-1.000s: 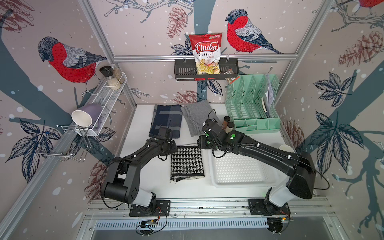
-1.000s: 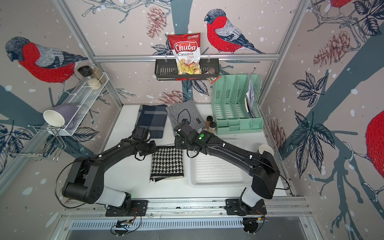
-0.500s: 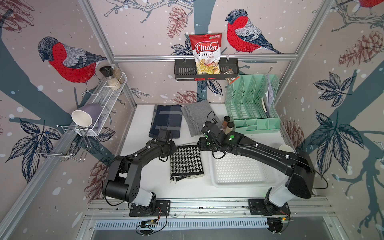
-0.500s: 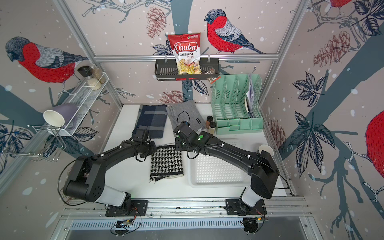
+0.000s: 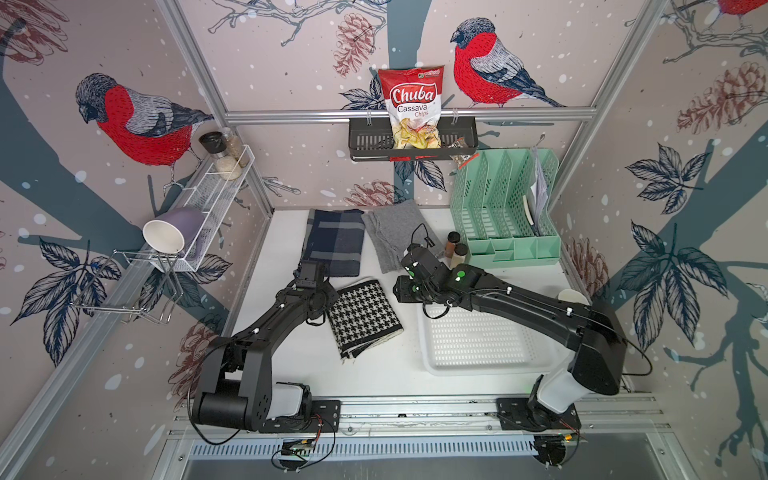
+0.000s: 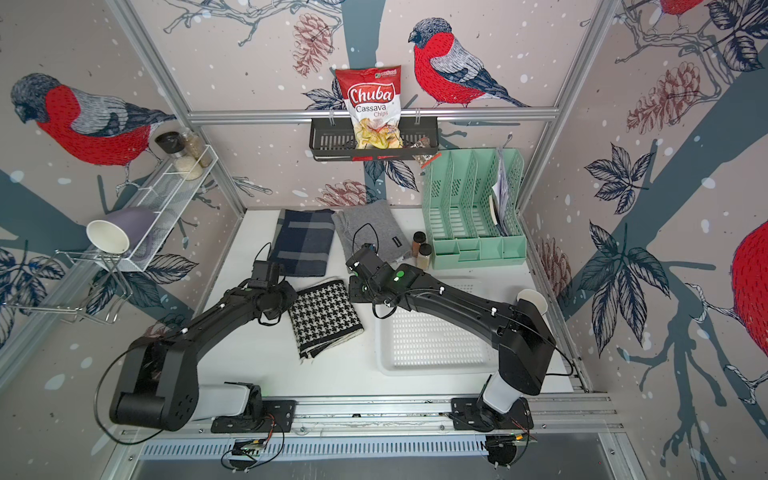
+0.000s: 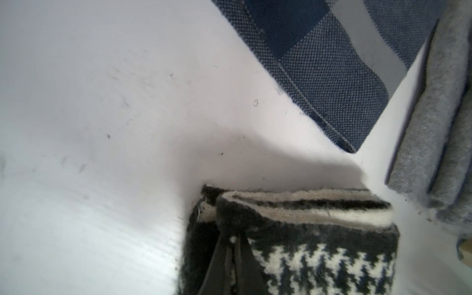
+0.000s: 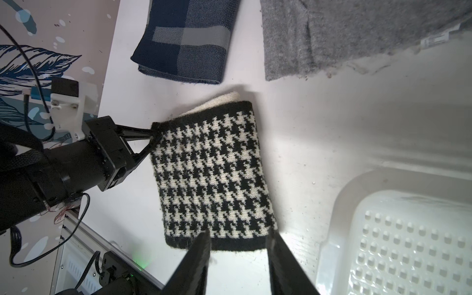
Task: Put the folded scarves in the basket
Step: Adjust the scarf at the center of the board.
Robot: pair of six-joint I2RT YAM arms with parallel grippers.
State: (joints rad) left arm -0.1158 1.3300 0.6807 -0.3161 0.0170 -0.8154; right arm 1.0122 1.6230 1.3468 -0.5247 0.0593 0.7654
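Note:
The pinched corner goes back with my left gripper onto the bare tabletop open beside the scarf [image 5: 363, 318] toward my base next, and it is released there.
The folded scarf [image 5: 363, 318] [image 6: 324, 318], black-and-white houndstooth, lies mid-table, slightly turned. My left gripper [image 5: 330, 293] [image 6: 291, 297] is shut on its far left corner; the left wrist view shows the two fingers pinched together on the dark border [image 7: 231, 237], and the right wrist view shows the same pinch [image 8: 153, 135]. My right gripper [image 5: 399, 291] [image 8: 238, 233] is open, held well above the table by the scarf's [image 8: 212, 176] right side, its fingers not yet at the cloth. The white perforated basket [image 5: 473, 340] [image 6: 432, 345] [image 8: 398, 242] sits to the right of the scarf, with nothing in it.
Behind the scarf lie a navy plaid cloth [image 5: 334, 241] and a grey cloth [image 5: 395, 232]. Two spice jars [image 5: 455, 249] stand before the mint organiser [image 5: 503, 216]. A paper cup [image 5: 571, 296] is at the right edge. A black rack with a chips bag [image 5: 411, 108] hangs on the back wall.
My left gripper's jaws have closed on the scarf's corner, and the scarf now lies a little turned. The right arm has barely moved.

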